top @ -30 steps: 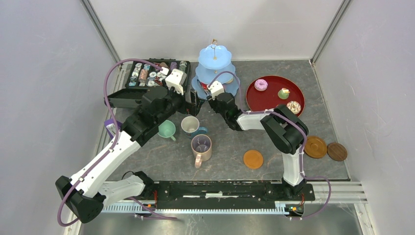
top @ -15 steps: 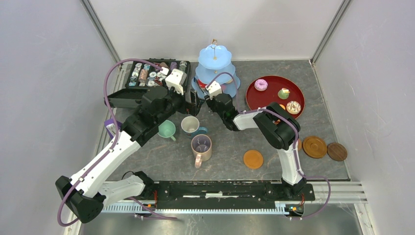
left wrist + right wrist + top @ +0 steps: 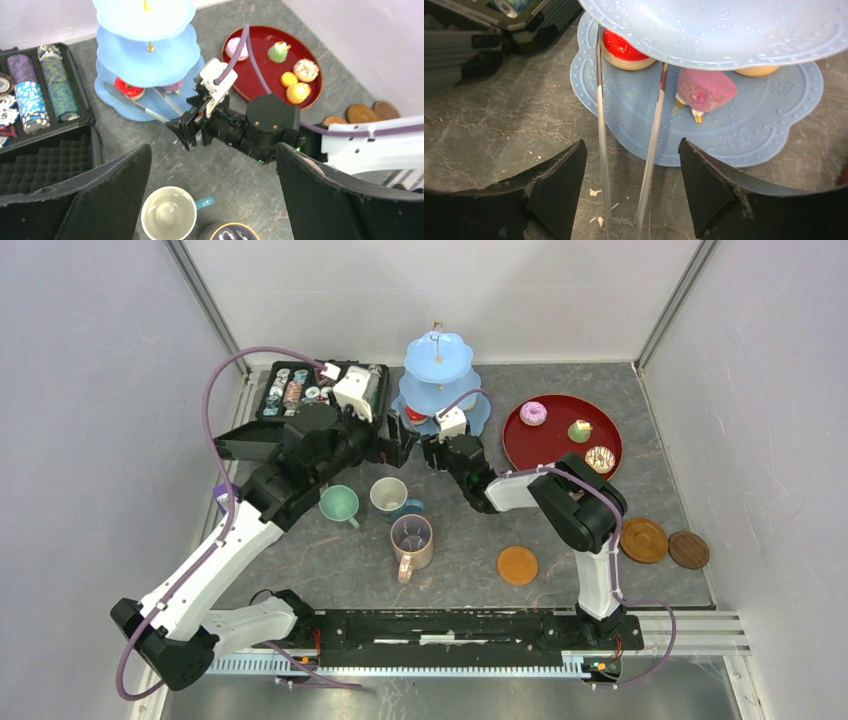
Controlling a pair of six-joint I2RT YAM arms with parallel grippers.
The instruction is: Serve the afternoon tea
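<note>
The fingers of my right gripper are on either side of both arms of the tongs. My right gripper will next move outward and right in the wrist view, where the tongs' arm by the pink pastry is.
The pale-blue three-tier stand stands at the back centre. Its bottom tier holds a red pastry, a pink pastry and a yellow one. My right gripper is open at the stand's near-left edge. The metal tongs lie between its fingers without touching them, tips on the bottom tier. My left gripper is open and empty, above the white-and-blue mug. The mint mug and the tall pink-purple mug stand near it. The olive mug is out of view.
A red tray at the right holds a pink doughnut, a green pastry and a white one. Brown coasters lie at the front and right. The black case sits at the back left.
My right wrist has shifted slightly right at the stand's edge. My left wrist has drawn back a little toward the case. Nothing was picked up or let go.
</note>
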